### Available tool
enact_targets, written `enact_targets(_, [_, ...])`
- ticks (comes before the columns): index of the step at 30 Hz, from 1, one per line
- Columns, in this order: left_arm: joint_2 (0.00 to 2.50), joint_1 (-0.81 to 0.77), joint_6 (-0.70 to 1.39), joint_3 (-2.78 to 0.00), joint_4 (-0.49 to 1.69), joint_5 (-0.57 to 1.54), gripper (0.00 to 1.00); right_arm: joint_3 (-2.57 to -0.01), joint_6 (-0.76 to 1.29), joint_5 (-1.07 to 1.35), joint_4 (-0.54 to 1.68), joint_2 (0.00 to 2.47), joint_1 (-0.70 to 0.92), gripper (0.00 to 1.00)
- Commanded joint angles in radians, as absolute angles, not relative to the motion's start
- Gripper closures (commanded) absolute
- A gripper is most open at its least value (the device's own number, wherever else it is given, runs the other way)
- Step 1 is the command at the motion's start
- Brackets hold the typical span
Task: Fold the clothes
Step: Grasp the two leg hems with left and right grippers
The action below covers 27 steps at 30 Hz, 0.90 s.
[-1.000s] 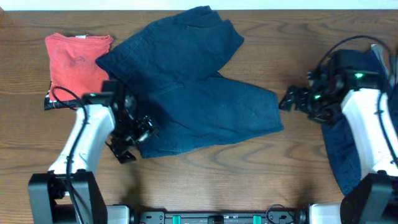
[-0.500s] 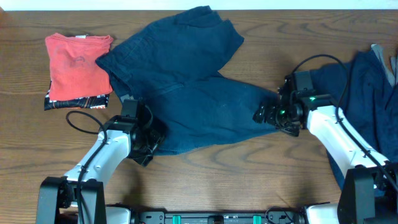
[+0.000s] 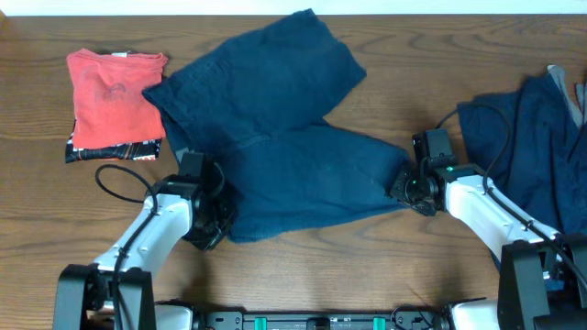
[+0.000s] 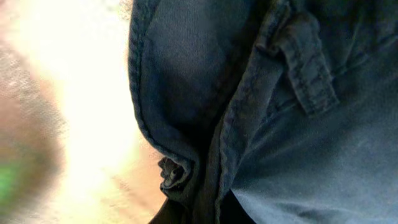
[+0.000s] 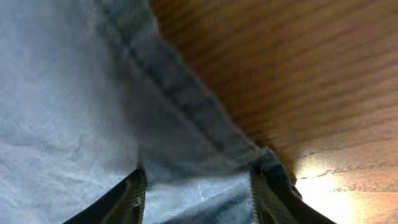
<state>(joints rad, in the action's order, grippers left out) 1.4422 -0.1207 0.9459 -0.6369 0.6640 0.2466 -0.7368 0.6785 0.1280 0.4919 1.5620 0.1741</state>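
I will lift my left gripper with the shorts point(image 3: 284, 137) spread flat and move its fold of the waistband outward. Then I will let go of the fold while it is still raised above the table, beside the red shirt.
The clothes in play are dark navy shorts point(image 3: 284, 137), spread flat across the middle of the table. My left gripper point(image 3: 215, 220) sits at their lower left corner. In the left wrist view its jaws point(image 4: 193, 214) are shut on a bunched fold of the waistband point(image 4: 186, 124), close to a belt loop point(image 4: 308, 74). My right gripper point(image 3: 401, 186) is at the right leg's edge. In the right wrist view it point(image 5: 196, 199) stands open, and its two dark fingers point(image 5: 127, 199) straddle the hemmed cloth point(image 5: 186, 106) with a wide gap.
A folded red shirt point(image 3: 115, 92) lies on a dark striped garment at the back left. More navy cloth point(image 3: 537, 165) is heaped at the right edge, beside my right arm. Bare wood table point(image 3: 303, 266) runs along the front.
Both arms came in to the shorts' edges. The left jaws closed on the waistband corner. The right jaws narrowed around the leg hem, and the cloth shifted a little.
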Motion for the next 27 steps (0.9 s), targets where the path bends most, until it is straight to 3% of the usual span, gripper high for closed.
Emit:
enact_targets(1, [1.387, -0.123, 0.886, -0.621, 0.705, 0.216, 0.94, -0.715, 0.702, 0.109, 0.49, 1.56, 0.183, 0.52])
enact_targets(3, [1.346, -0.123, 0.883, -0.621, 0.722, 0.215, 0.94, -0.715, 0.702, 0.113, 0.498, 1.56, 0.184, 0.64])
enact_targets(7, [1.279, -0.123, 0.872, -0.621, 0.725, 0.212, 0.94, -0.715, 0.702, 0.116, 0.541, 1.56, 0.184, 0.99])
enact_targets(13, [1.252, -0.123, 0.849, -0.621, 0.731, 0.211, 0.94, -0.72, 0.702, 0.112, 0.585, 1.555, 0.165, 0.99])
enact_targets(15, [1.253, -0.123, 0.845, -0.621, 0.733, 0.211, 0.94, -0.727, 0.701, 0.117, 0.604, 1.542, 0.147, 0.93])
enact_targets(17, [1.253, -0.123, 0.842, -0.621, 0.733, 0.207, 0.94, -0.736, 0.681, 0.145, 0.637, 1.523, 0.134, 0.73])
enact_targets(19, [1.253, -0.123, 0.842, -0.621, 0.733, 0.208, 0.94, -0.74, 0.656, 0.197, 0.677, 1.492, 0.127, 0.62])
enact_targets(27, [1.253, -0.123, 0.842, -0.621, 0.741, 0.208, 0.94, -0.727, 0.694, 0.214, 0.795, 1.437, 0.128, 0.48])
